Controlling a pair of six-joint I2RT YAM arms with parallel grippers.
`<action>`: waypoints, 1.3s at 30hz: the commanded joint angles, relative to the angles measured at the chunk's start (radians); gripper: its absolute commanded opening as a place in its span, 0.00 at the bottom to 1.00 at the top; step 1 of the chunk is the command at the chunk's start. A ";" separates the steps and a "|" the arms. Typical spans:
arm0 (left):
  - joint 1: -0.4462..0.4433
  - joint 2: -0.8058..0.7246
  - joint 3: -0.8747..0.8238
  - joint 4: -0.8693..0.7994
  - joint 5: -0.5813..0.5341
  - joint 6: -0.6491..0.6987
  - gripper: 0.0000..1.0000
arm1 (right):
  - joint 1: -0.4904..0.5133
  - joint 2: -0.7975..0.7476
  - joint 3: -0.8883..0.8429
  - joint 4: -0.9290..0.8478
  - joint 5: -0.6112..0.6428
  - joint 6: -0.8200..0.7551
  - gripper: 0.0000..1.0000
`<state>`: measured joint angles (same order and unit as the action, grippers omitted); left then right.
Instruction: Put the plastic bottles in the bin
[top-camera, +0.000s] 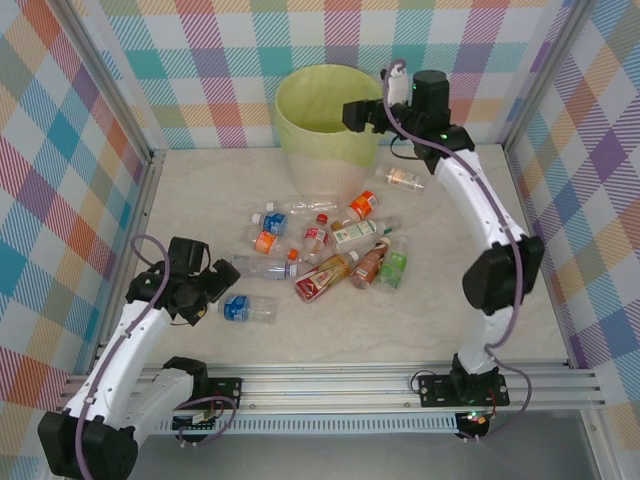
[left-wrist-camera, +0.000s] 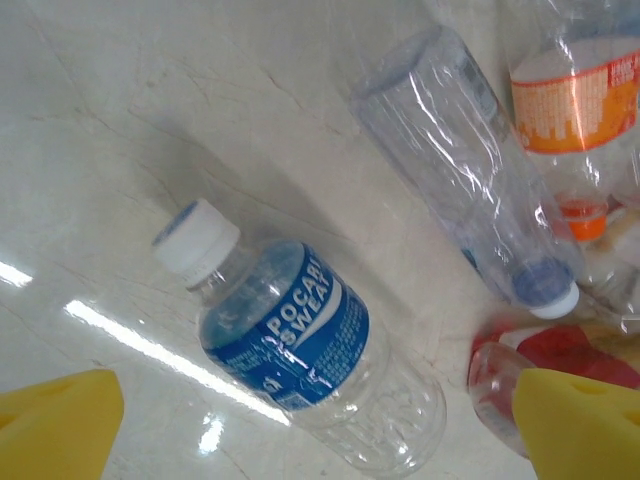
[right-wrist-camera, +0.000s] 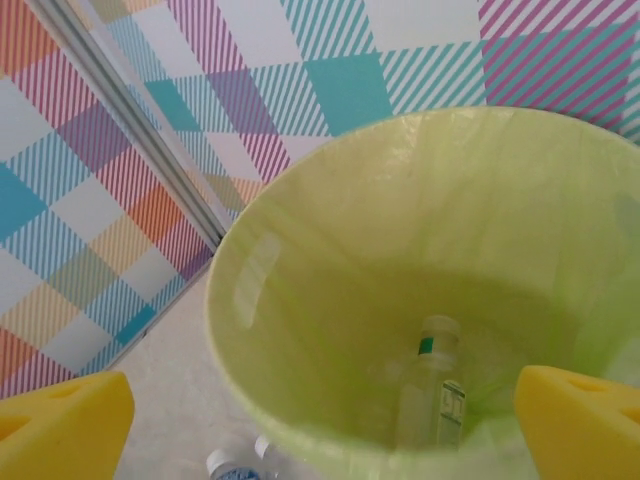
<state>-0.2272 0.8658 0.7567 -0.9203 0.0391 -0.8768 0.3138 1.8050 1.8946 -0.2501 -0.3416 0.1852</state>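
Observation:
The bottle is slanted between the open yellow fingers. So my left gripper needs to turn next and come down onto the bottle's blue label (top-camera: 237, 308) (left-wrist-camera: 300, 335), which is below it.
Several plastic bottles (top-camera: 330, 255) lie scattered in the middle of the table. A blue-labelled bottle (top-camera: 246, 309) (left-wrist-camera: 300, 345) lies nearest my left gripper (top-camera: 218, 283) (left-wrist-camera: 310, 440), which hovers open over it, yellow fingertips (left-wrist-camera: 55, 420) on either side. The bin (top-camera: 325, 125) (right-wrist-camera: 330, 300), cream with a yellow-green bag, stands at the back. My right gripper (top-camera: 358, 115) (right-wrist-camera: 320, 430) hangs open over the bin's rim with nothing between its fingers. One clear bottle (right-wrist-camera: 430, 385) lies at the bottom of the bin.
A lone white-labelled bottle (top-camera: 403, 179) lies right of the bin, under the right arm. A clear bottle (left-wrist-camera: 470, 180), an orange-labelled one (left-wrist-camera: 575, 100) and a red one (left-wrist-camera: 535, 365) lie close beyond the blue bottle. Plaid walls and metal rails enclose the table.

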 joint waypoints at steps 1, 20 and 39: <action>-0.090 -0.009 -0.055 0.031 -0.011 -0.164 1.00 | -0.002 -0.213 -0.220 0.208 -0.018 0.040 1.00; -0.189 0.090 -0.297 0.391 -0.016 -0.652 0.95 | -0.002 -1.121 -1.219 0.352 0.382 0.115 1.00; -0.189 0.145 -0.267 0.528 -0.087 -0.480 0.50 | -0.002 -1.082 -1.233 0.359 0.395 0.139 1.00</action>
<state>-0.4065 1.0470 0.4534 -0.3901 -0.0113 -1.4651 0.3138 0.7113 0.6727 0.0467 0.0341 0.3042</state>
